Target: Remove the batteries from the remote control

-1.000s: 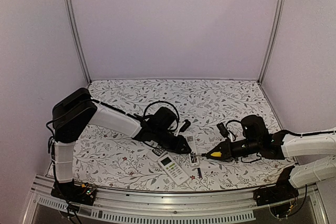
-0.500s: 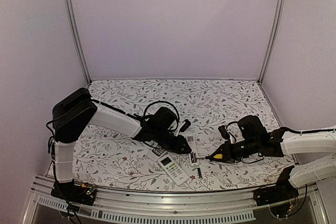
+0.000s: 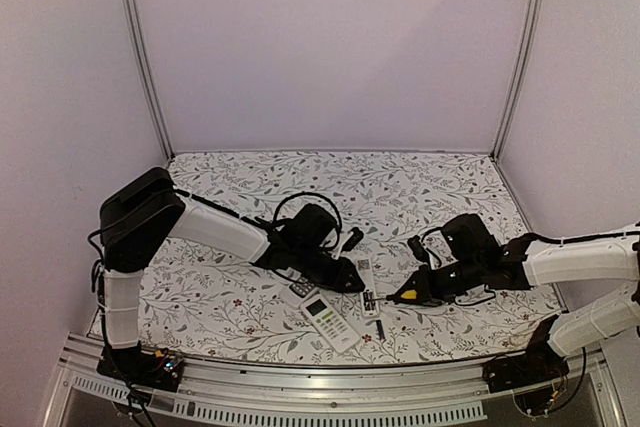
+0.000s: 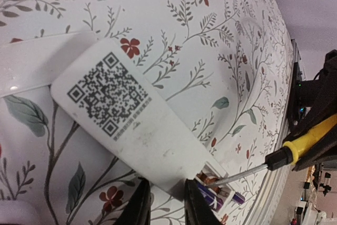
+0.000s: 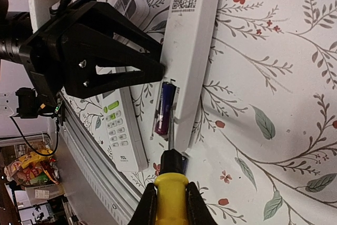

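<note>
The right gripper draws out of the bay next, then lowers and releases the screwdriver on bare tabletop beside the remote control, since that patch lies below the gripper.
The remote control lies back side up, QR label showing, and my left gripper is shut on its edge beside the open battery bay. One purple battery sits in that bay, with copper contacts beside it. My right gripper is shut on a yellow-handled screwdriver. The screwdriver's metal shaft reaches into the bay alongside the battery. A second dark battery lies on the table, half hidden behind the screwdriver's black collar. From above, both grippers meet at the remote control.
A second white remote with a keypad and green buttons lies face up just left of the held one, near the front metal rail. Side walls and frame posts close in the flowered table.
My right arm has shifted left toward the remote, bringing the screwdriver tip into the battery bay. The left arm and the remote have stayed put.
</note>
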`<state>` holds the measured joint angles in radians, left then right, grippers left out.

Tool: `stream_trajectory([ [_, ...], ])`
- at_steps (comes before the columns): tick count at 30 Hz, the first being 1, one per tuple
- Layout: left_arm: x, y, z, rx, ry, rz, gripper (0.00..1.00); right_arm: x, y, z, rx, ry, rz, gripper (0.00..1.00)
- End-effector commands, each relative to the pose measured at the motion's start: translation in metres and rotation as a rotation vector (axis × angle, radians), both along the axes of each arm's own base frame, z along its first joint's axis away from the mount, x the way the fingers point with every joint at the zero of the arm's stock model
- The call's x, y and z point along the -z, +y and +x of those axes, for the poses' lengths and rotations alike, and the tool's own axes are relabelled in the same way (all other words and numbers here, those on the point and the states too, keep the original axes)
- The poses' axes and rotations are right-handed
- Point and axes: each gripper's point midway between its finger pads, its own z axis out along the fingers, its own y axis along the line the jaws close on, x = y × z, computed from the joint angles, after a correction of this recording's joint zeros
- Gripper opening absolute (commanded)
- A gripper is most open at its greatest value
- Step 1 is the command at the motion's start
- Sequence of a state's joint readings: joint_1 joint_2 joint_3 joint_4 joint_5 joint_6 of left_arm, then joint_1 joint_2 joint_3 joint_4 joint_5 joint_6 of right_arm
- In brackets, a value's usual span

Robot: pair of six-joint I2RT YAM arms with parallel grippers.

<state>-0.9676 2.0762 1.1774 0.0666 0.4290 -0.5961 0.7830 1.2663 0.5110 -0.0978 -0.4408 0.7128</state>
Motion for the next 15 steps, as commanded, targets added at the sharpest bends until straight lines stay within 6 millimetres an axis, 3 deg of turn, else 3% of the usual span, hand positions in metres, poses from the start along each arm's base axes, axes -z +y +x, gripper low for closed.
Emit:
stream_trajectory([
  [1, 0.029, 0.013, -0.003, -0.011, 0.017, 0.085, 0.21, 0.005, 0.001, 0.001, -0.010, -0.002, -0.030, 0.00],
  [9, 0.032, 0.013, -0.005, -0.006, 0.026, 0.088, 0.20, 0.003, 0.014, -0.003, -0.038, 0.009, 0.072, 0.00],
  [15, 0.033, 0.014, -0.005, -0.009, 0.027, 0.088, 0.19, 0.018, 0.014, -0.007, -0.028, 0.044, 0.088, 0.00],
])
